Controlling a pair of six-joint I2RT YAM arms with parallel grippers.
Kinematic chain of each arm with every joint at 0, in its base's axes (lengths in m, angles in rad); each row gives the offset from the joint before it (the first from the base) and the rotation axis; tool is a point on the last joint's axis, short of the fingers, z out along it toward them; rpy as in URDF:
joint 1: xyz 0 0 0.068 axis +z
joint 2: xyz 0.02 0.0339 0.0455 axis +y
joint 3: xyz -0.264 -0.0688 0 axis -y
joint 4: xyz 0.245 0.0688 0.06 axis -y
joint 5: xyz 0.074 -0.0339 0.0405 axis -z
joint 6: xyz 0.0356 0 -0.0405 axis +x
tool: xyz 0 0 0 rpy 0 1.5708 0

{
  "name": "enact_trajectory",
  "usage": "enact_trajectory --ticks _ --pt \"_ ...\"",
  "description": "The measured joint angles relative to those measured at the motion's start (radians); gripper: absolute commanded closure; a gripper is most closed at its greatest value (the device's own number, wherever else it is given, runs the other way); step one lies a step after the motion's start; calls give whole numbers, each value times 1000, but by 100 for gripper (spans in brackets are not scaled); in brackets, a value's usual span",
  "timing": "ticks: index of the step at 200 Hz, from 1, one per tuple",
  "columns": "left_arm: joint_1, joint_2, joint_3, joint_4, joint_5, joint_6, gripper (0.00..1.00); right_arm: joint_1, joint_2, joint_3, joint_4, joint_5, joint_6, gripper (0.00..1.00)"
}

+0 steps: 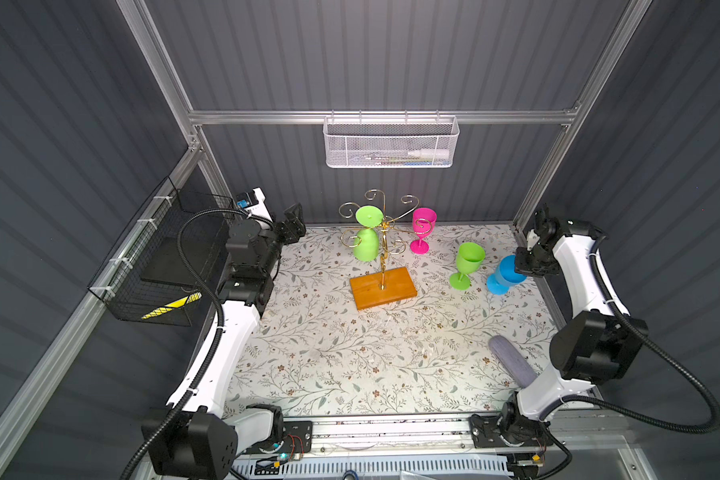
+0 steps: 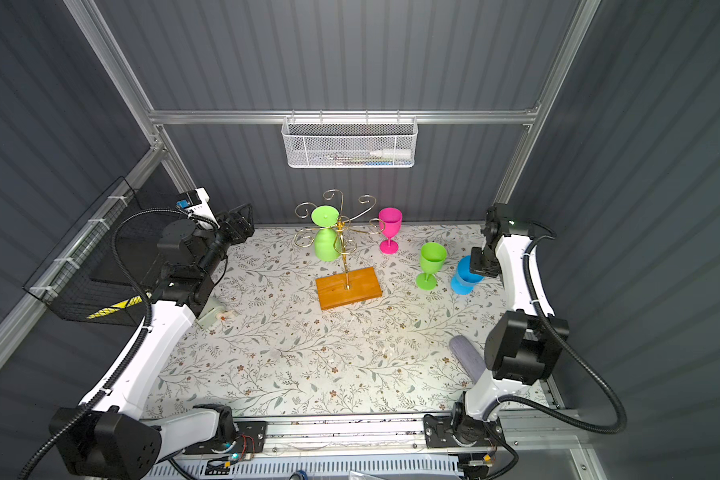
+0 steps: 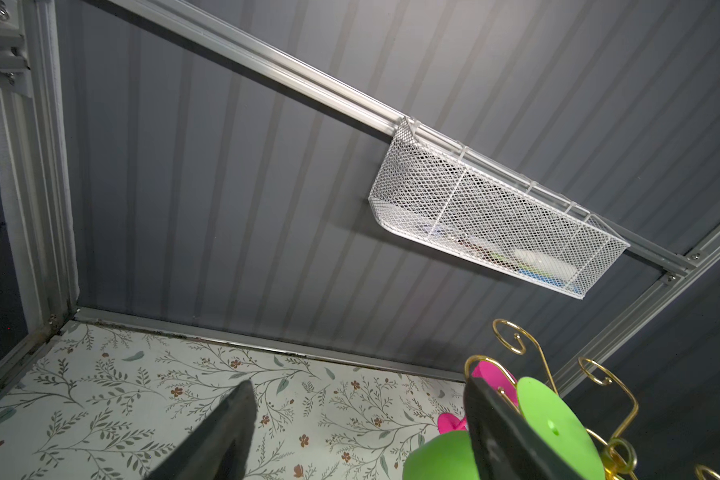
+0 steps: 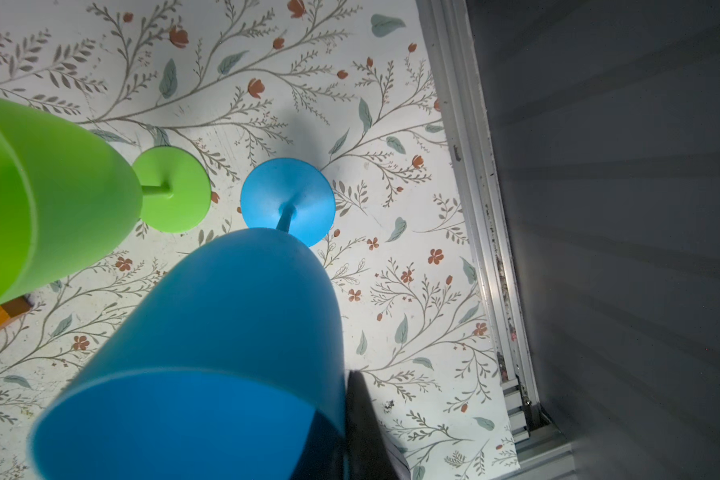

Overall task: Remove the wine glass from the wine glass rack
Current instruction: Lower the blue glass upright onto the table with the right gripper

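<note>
Next, my right gripper lowers the blue glass's down-pointing foot onto the open tabletop (image 1: 492, 299) beside the second green glass below it and releases the blue glass's rim.
The wine glass rack (image 1: 383, 245), gold wire on an orange-brown wooden base (image 1: 383, 287), stands at mid-table. A green wine glass (image 1: 366, 243) hangs upside down from one of its arms, foot (image 3: 558, 428) uppermost. My left gripper (image 1: 294, 224) is open, to the left of the rack and apart from it. In the left wrist view nothing lies between the fingers (image 3: 225, 432), and the far one partly hides the green bowl (image 3: 437, 457). My right gripper (image 1: 522, 266) is shut on the rim of a blue wine glass (image 4: 225, 332) at the right, whose foot (image 4: 287, 199) points down at the table.
A pink glass (image 1: 422, 228) stands behind the rack and a second green glass (image 1: 466, 266) stands between the rack and the blue one. A purple-grey cylinder (image 1: 512, 361) lies front right. A white mesh basket (image 1: 391, 143) hangs on the back wall and a black wire basket (image 1: 163, 257) on the left.
</note>
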Motion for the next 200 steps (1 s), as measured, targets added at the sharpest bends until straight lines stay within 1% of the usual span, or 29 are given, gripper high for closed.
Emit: enact_trajectory --ticks 32,55,96,128,148,167,182,200 --pt "0 2 6 -8 25 -4 20 0 45 28 -22 -5 -2 98" --pt "4 4 10 -10 34 -7 19 0 75 42 -27 -14 -2 93" --pt "6 5 10 -17 42 -7 20 0 92 43 -32 -36 -3 79" --pt "21 26 33 -42 77 -14 26 0 68 43 -27 -61 -4 62" --pt "46 72 87 -71 157 -39 30 -5 18 43 -16 -91 0 56" --pt "79 140 167 -107 284 -79 34 -16 -73 31 20 -114 7 50" --pt "97 203 240 -132 396 -114 36 -23 -180 -6 71 -149 14 44" --pt "109 277 320 -153 534 -150 39 -24 -348 -106 173 -218 38 37"
